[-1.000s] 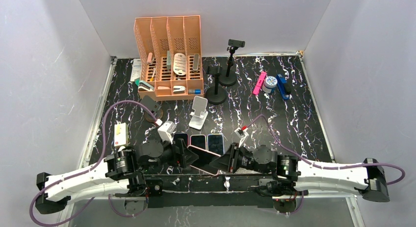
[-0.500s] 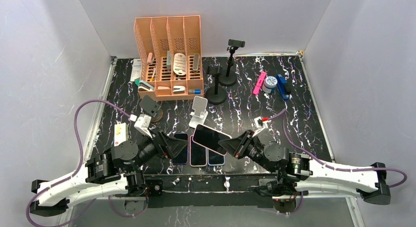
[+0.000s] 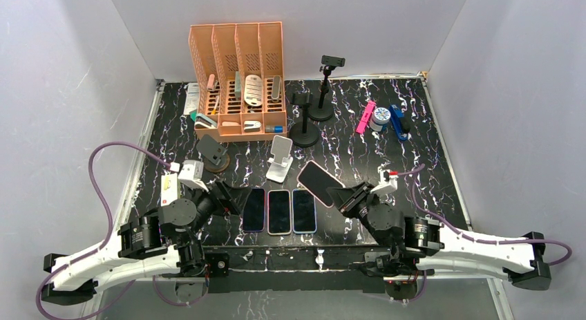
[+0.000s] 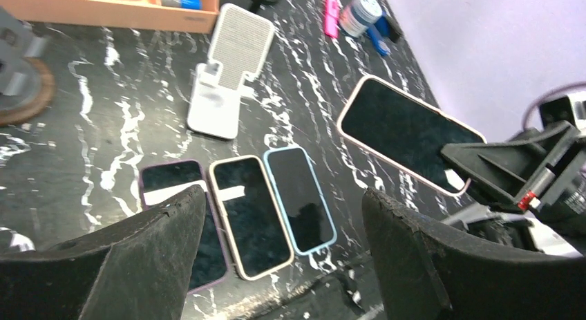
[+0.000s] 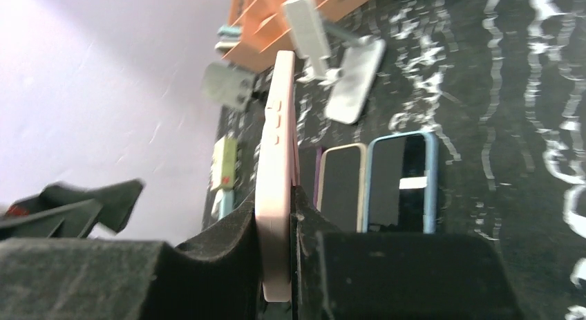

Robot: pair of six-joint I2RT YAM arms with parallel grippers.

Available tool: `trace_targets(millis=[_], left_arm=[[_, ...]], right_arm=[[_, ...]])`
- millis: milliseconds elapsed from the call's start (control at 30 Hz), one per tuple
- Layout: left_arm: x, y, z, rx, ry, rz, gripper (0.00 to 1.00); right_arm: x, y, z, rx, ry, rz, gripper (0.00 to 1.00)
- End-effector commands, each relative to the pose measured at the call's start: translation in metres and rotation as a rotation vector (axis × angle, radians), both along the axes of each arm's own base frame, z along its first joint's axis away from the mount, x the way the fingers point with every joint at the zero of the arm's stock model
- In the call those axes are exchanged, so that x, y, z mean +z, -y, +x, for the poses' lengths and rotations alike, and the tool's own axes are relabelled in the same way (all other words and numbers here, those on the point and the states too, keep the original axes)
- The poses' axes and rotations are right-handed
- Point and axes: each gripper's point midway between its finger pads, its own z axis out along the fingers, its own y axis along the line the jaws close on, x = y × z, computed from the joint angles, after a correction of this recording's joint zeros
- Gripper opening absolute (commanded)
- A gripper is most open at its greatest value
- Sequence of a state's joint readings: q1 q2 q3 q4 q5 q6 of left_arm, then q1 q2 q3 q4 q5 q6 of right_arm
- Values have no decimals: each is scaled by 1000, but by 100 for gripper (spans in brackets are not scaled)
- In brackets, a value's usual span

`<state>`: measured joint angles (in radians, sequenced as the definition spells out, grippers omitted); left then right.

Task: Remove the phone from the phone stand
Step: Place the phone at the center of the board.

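The spot on the bare tabletop (image 3: 329,217) (image 5: 471,185) beside the blue phone is empty, so my right gripper should turn as it moves down there and let go.
A phone in a pink case (image 3: 318,182) hangs tilted above the table, right of the empty white phone stand (image 3: 280,159). My right gripper (image 3: 343,195) is shut on its lower end. The right wrist view shows the phone (image 5: 276,147) edge-on, pinched between both pads of the right gripper (image 5: 276,223), with the stand (image 5: 356,78) beyond it. My left gripper (image 3: 231,198) stands open and empty at the left, just left of the flat phones, by the far end of the purple one. In the left wrist view the left gripper (image 4: 283,202) has wide jaws, and the held phone (image 4: 408,133) and the stand (image 4: 224,78) lie ahead.
Three phones lie flat side by side near the front: purple (image 3: 253,209), beige (image 3: 279,211), blue (image 3: 304,210). An orange file organizer (image 3: 238,78) stands at the back, with two black stands (image 3: 304,126) to its right. A grey stand (image 3: 211,153) sits at the left.
The right gripper carried the pink phone from the front centre up and to the right. The left gripper opened wider and drew back to the left.
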<state>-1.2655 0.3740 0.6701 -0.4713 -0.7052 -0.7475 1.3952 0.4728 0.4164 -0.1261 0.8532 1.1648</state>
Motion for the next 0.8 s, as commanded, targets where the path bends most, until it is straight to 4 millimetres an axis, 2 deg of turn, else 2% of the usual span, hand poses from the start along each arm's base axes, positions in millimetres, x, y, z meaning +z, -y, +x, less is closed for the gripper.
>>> trace_targets(millis=[0,133,300,533,767], left_arm=[[11,-37,19,182,77,87,80],[3,-51,24,244,98,127,80],[-13,-60,27,283,105,176,81],[-17,-72,28,312,119,240,81],[-18,-80,30,335,138,260,81]], right_arm=[[-14,37,29,-309,-71,56,1],[-47,54,34,-433,-129,-12,1],[-78,67,36,-523,-170,-84,1],[-109,69,33,-523,-226,-84,1],[-142,55,24,-463,-305,-76,1]])
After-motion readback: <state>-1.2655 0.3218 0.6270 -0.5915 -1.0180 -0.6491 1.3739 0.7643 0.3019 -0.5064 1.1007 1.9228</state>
